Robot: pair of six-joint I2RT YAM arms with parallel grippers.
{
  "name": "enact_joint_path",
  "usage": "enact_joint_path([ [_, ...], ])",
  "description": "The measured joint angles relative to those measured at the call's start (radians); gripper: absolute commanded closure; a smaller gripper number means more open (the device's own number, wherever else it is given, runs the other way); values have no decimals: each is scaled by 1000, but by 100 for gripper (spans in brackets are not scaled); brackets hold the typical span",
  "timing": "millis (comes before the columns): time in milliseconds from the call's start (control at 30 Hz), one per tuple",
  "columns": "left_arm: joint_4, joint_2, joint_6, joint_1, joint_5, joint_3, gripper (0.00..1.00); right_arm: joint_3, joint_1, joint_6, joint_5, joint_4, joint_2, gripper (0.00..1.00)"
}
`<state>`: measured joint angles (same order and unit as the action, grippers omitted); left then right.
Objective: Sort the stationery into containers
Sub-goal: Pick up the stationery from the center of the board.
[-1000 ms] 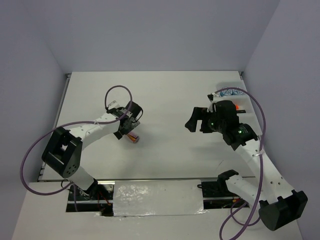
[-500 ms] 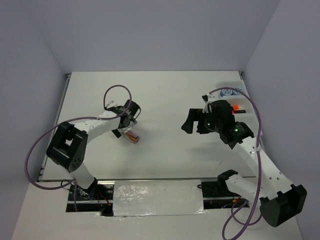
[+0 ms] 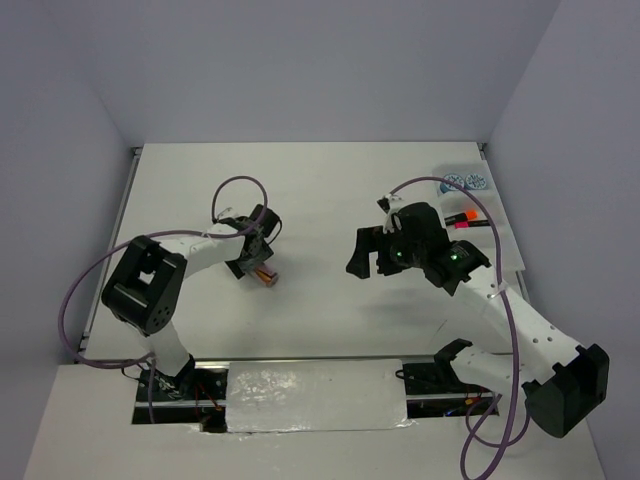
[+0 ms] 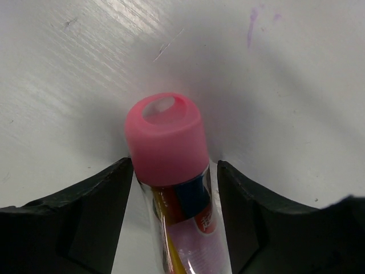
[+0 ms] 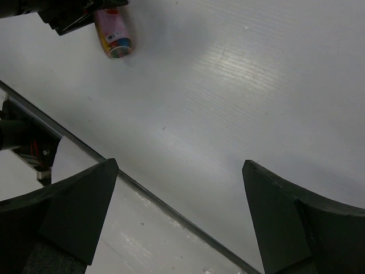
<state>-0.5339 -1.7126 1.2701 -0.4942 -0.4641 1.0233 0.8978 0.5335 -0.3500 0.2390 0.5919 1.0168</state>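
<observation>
The bottle's uncapped end (image 3: 267, 276) (image 5: 118, 47) sticks out from the left gripper, to the left of my right gripper in the top view. My right gripper should tilt and move across onto it next.
A small pink-capped bottle (image 3: 266, 277) with orange-yellow and blue inside lies on the white table left of centre. My left gripper (image 3: 257, 266) is down over it. In the left wrist view the bottle (image 4: 166, 142) fills the gap of the left gripper (image 4: 174, 166), both black fingers closed in against its sides. My right gripper (image 3: 364, 253) hovers open over the table's middle, holding nothing; its wrist view shows the bottle (image 5: 113, 35) far off. A clear tray (image 3: 506, 246) at the far right holds orange and pink highlighters (image 3: 461, 218) and blue-and-white round items (image 3: 466, 182).
The table's near edge (image 5: 171, 205) runs across my right wrist view (image 5: 178, 165). A foil-covered panel (image 3: 315, 395) sits between the arm bases. A purple cable (image 3: 235, 190) loops above the left wrist. Grey walls close in the table.
The left gripper's jaws have closed in around the pink-capped bottle, which stays on the table. The right arm has swung left, away from the tray, with its jaws still wide.
</observation>
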Motion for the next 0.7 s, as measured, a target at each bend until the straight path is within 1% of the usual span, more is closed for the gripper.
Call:
enact_joint_path([
  [33,6,-2,-8,0,1,-3,48,0,1,0,2,0,1,2],
  [67,11,-2,-5,1,3,-5,60,0,3,0,2,0,1,2],
  [100,18,-1,-9,1,5,-5,69,0,3,0,2,0,1,2],
  [133,26,1,-16,2,7,-8,83,2,4,0,3,0,1,2],
  [200,40,8,-34,2,11,-16,99,6,5,0,6,-3,1,3],
  [300,89,47,-54,6,50,-56,100,5,6,-4,33,-20,1,1],
  [433,201,180,-106,4,154,-148,100,-22,6,-53,74,-108,-7,0],
  [600,501,430,-169,-43,318,-279,100,-154,9,-159,136,-286,-63,0],
  [700,655,525,-192,-85,397,-306,100,-203,21,-206,166,-345,-113,0],
])
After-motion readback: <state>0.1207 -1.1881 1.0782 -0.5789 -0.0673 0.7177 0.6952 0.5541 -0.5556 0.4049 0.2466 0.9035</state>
